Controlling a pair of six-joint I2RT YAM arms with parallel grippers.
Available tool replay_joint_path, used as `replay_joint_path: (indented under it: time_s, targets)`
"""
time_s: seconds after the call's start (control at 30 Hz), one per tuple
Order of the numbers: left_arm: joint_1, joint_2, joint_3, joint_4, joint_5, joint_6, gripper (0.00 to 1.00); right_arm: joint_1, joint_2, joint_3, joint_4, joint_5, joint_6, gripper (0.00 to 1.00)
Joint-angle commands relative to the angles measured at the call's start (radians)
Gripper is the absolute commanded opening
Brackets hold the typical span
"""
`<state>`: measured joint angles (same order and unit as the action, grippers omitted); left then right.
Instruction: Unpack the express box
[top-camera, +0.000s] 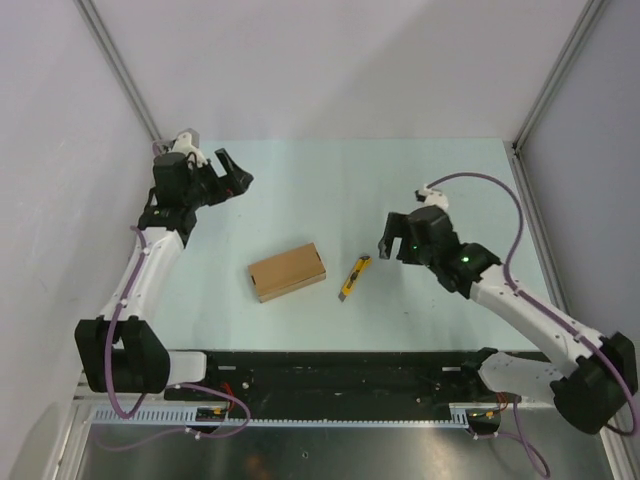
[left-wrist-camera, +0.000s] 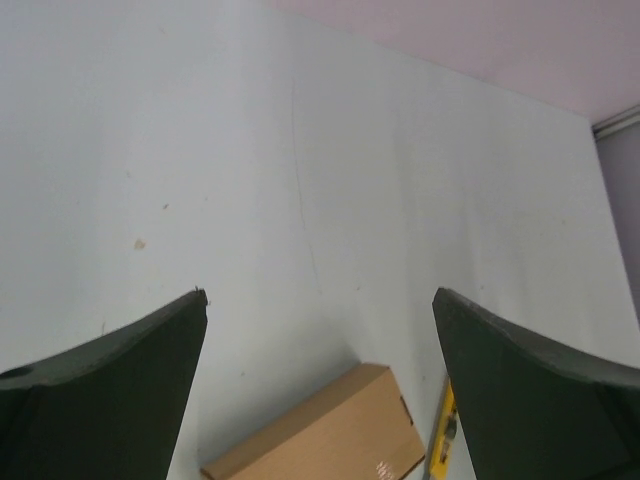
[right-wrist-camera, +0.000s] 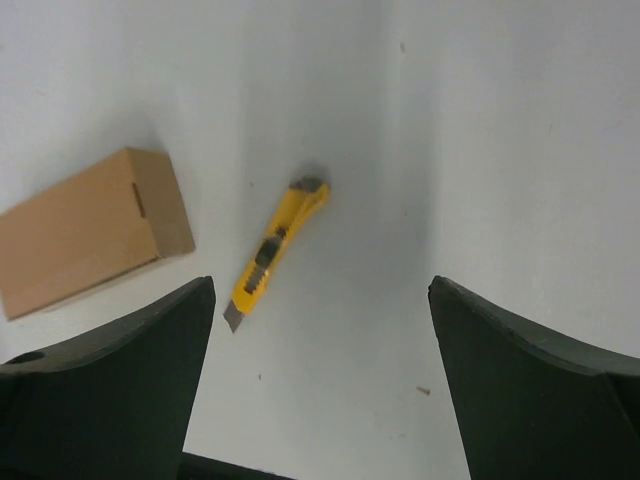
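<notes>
The knife's yellow body (top-camera: 356, 274) (right-wrist-camera: 270, 248) is below the robot's right gripper and to its left in the top view, so the right gripper will move that way and down, staying clear of the blade.
The express box (top-camera: 287, 271) is a small closed brown cardboard box lying flat near the middle of the table; it also shows in the left wrist view (left-wrist-camera: 325, 430) and the right wrist view (right-wrist-camera: 92, 228). A yellow-and-black utility knife (top-camera: 354, 277) lies just right of it, its blade out in the right wrist view (right-wrist-camera: 275, 252). My left gripper (top-camera: 232, 171) is open and empty at the far left, well away from the box. My right gripper (top-camera: 388, 241) is open and empty, hovering just right of the knife.
The pale table (top-camera: 400, 180) is bounded by metal frame posts (top-camera: 545, 95) at the back corners and grey walls. A black rail (top-camera: 330, 370) runs along the near edge by the arm bases.
</notes>
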<state>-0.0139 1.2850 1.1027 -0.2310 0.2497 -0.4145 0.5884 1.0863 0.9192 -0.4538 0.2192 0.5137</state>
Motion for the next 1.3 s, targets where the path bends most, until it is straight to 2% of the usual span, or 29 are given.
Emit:
replay_joint_path:
  time_s: [0.0, 0.13, 0.23, 0.33, 0.37, 0.43, 0.57, 0.7, 0.77, 0.83, 1.27]
  targets:
    - [0.006, 0.014, 0.068, 0.096, 0.132, -0.021, 1.00, 0.108, 0.086, 0.030, -0.108, 0.233, 0.146, 0.92]
    - [0.005, 0.011, 0.062, 0.110, 0.163, 0.020, 1.00, 0.154, 0.158, 0.030, -0.100, 0.244, 0.193, 0.90]
    - [0.005, 0.000, 0.048, 0.111, 0.203, 0.045, 1.00, 0.185, 0.231, 0.033, -0.031, 0.232, 0.201, 0.89]
    - [0.002, -0.013, 0.033, 0.111, 0.204, 0.033, 1.00, 0.197, 0.320, 0.041, 0.029, 0.220, 0.216, 0.84]
    - [-0.001, -0.019, 0.026, 0.113, 0.180, 0.019, 0.99, 0.198, 0.345, 0.073, 0.027, 0.218, 0.224, 0.78]
    - [-0.001, -0.042, -0.010, 0.111, 0.136, -0.081, 0.99, 0.206, 0.431, 0.113, 0.000, 0.232, 0.247, 0.75]
    - [-0.003, -0.084, -0.075, 0.110, 0.082, -0.158, 0.99, 0.247, 0.526, 0.201, -0.036, 0.304, 0.263, 0.75]
    - [-0.004, -0.098, -0.109, 0.108, 0.088, -0.191, 0.99, 0.272, 0.592, 0.268, -0.058, 0.339, 0.285, 0.75]
    - [-0.004, -0.099, -0.119, 0.107, 0.103, -0.196, 0.99, 0.274, 0.638, 0.290, -0.085, 0.361, 0.327, 0.66]
    - [-0.003, -0.099, -0.127, 0.104, 0.105, -0.190, 0.99, 0.275, 0.668, 0.311, -0.128, 0.370, 0.359, 0.61]
    - [-0.004, -0.090, -0.144, 0.105, 0.083, -0.184, 0.99, 0.269, 0.774, 0.345, -0.122, 0.356, 0.410, 0.61]
